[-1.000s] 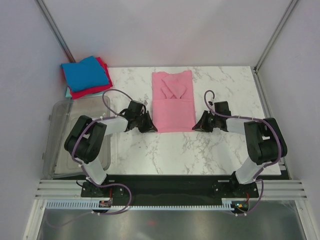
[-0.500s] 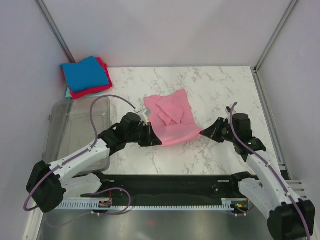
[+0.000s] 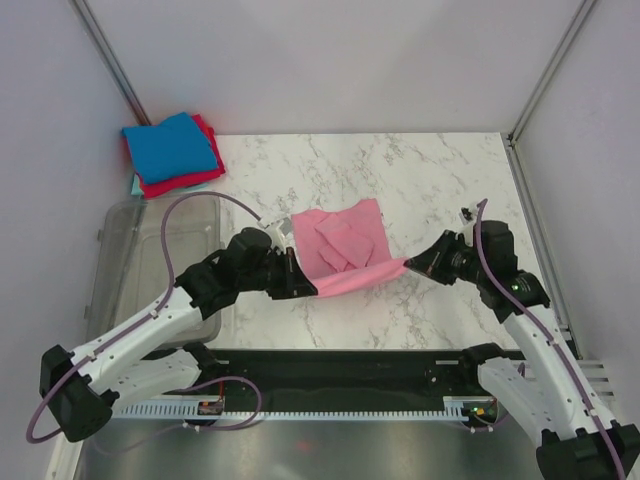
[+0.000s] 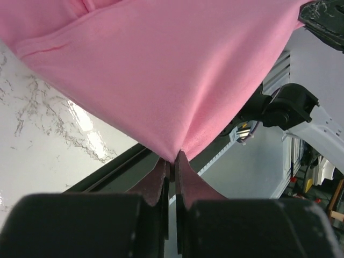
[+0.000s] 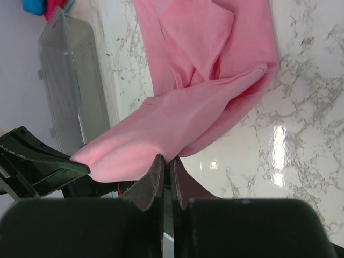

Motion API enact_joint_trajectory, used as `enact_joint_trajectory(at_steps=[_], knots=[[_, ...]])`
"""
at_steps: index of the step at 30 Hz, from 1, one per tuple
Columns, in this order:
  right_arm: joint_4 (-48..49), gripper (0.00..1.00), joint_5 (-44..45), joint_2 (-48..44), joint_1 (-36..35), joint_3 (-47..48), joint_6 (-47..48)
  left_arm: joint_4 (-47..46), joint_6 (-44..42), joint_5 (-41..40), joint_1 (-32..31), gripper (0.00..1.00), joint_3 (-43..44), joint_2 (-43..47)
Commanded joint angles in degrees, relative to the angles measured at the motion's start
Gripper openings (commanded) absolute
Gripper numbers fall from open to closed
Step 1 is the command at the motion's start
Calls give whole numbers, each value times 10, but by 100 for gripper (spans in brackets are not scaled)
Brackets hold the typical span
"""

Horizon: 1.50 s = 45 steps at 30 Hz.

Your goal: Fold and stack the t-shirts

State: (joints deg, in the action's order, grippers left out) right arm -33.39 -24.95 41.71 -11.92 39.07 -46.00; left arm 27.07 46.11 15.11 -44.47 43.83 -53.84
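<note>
The t-shirt's far corner away from the bin lies outward and below. My right gripper will therefore carry the t-shirt's taut edge outward next, lower it and release.
A pink t-shirt [image 3: 345, 245], partly folded, hangs stretched between both grippers above the marble table [image 3: 440, 180]. My left gripper [image 3: 301, 279] is shut on its near left corner, and my right gripper [image 3: 415, 264] is shut on its near right corner. The near edge is lifted and taut; the far part still rests on the table. In the left wrist view the pink cloth [image 4: 161, 70] is pinched at the fingertips [image 4: 173, 160]. In the right wrist view the cloth [image 5: 199, 97] is pinched the same way [image 5: 167, 159]. A stack of folded shirts [image 3: 172, 152], blue on top of red, lies at the far left corner.
A clear plastic bin [image 3: 150, 265] stands at the left edge of the table, also seen in the right wrist view [image 5: 75, 86]. Metal frame posts rise at both far corners. A black rail [image 3: 340, 365] runs along the near edge.
Both grippers took hold of the shirt's near corners, lifted them and drew them toward the near edge. The shirt slid nearer and its front edge rose off the table.
</note>
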Motion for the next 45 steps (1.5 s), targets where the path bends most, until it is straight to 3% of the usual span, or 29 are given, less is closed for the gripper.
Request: enact_joint_trajectory(at_steps=[1, 10, 17, 24, 29, 30, 31, 32, 33, 34, 36, 37, 38, 42, 45], knots=[[6, 0, 45, 49, 1, 65, 17, 25, -14, 0, 17, 4, 47, -23], [37, 0, 67, 201, 0, 147, 56, -10, -55, 117, 163, 3, 71, -105], [70, 0, 71, 338, 0, 224, 79, -44, -95, 191, 232, 2, 114, -222], [88, 0, 69, 485, 0, 340, 96, -46, -115, 186, 264, 2, 220, -351], [76, 2, 48, 661, 4, 491, 122, -28, -139, 207, 298, 3, 316, -516], [68, 8, 41, 690, 7, 520, 133, -26, -143, 201, 302, 7, 346, -538], [62, 30, 25, 742, 7, 574, 140, -19, -152, 200, 313, 15, 365, -559], [49, 42, 16, 767, 8, 603, 149, -12, -153, 196, 319, 37, 400, -603], [38, 53, 14, 790, 11, 630, 156, -4, -154, 200, 329, 41, 416, -620], [27, 60, 11, 822, 12, 673, 175, 10, -160, 198, 333, 42, 433, -636], [15, 63, 10, 833, 16, 689, 194, 24, -165, 180, 337, 55, 461, -643], [12, 66, 12, 823, 19, 678, 208, 28, -169, 168, 338, 70, 460, -632], [11, 66, 24, 813, 22, 663, 214, 28, -172, 154, 337, 99, 455, -620], [54, 68, 74, 693, 43, 524, 212, 19, -190, 50, 323, 100, 390, -531], [113, 68, 94, 591, 45, 381, 188, -38, -196, 34, 313, 100, 315, -498]])
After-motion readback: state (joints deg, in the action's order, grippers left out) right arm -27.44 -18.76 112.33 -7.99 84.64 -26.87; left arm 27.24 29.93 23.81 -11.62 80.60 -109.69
